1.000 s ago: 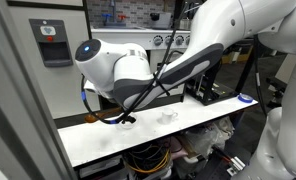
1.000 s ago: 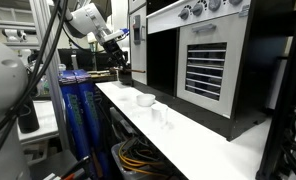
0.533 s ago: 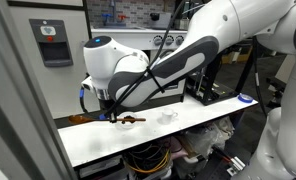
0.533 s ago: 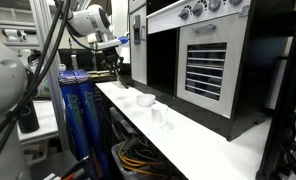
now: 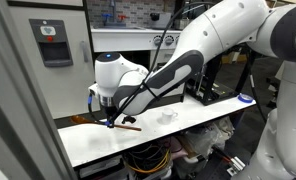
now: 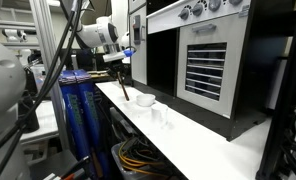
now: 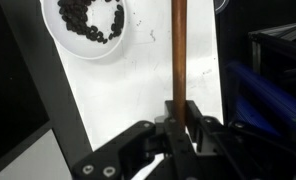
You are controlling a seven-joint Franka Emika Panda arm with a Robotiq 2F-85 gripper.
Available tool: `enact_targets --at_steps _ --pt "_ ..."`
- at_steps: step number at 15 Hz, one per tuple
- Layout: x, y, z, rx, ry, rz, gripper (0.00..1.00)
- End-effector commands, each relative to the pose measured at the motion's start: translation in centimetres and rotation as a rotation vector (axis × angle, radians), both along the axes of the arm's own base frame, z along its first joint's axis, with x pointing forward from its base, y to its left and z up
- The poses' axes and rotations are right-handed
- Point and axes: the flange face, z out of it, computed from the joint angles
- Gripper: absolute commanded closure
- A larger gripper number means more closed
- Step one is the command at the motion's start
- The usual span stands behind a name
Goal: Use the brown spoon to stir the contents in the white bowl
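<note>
My gripper will next move down until the spoon rests on the bare white counter beside the bowl and let go of the spoon's handle, as that counter is below the gripper.
The white bowl [image 7: 88,25] with dark bits in it sits on the white counter [image 7: 128,100], at the top left of the wrist view. It also shows in an exterior view [image 6: 145,99]. My gripper [image 7: 178,112] is shut on the handle of the brown spoon [image 7: 178,50], which runs straight up the wrist view to the right of the bowl, apart from it. In both exterior views the gripper [image 5: 110,117] [image 6: 116,66] holds the spoon [image 5: 129,126] [image 6: 122,86] above the counter. The spoon's far end is out of the wrist view.
A small clear cup [image 6: 160,116] stands on the counter past the bowl; a small white thing [image 5: 168,116] shows beside the arm. Blue packs [image 6: 83,110] stand by the counter's end. A light grey oven front [image 6: 203,65] rises behind the counter edge.
The gripper has come down at the counter's end with the spoon in it and moved along the counter toward the bowl. The spoon now hangs slanted under the gripper.
</note>
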Motion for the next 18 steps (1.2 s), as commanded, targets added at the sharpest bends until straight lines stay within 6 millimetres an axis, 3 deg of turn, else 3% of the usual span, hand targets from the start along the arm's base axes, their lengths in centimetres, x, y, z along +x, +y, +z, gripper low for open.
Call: enact_targets --at_steps 1,8,18 --pt "0.8 -0.7 -1.7 0.007 0.012 0.011 0.97" --pt "2.2 -2.0 -4.9 -0.056 0.054 0.039 0.97" --pt "3.5 -2.6 -7.6 -0.087 0.095 0.089 0.97"
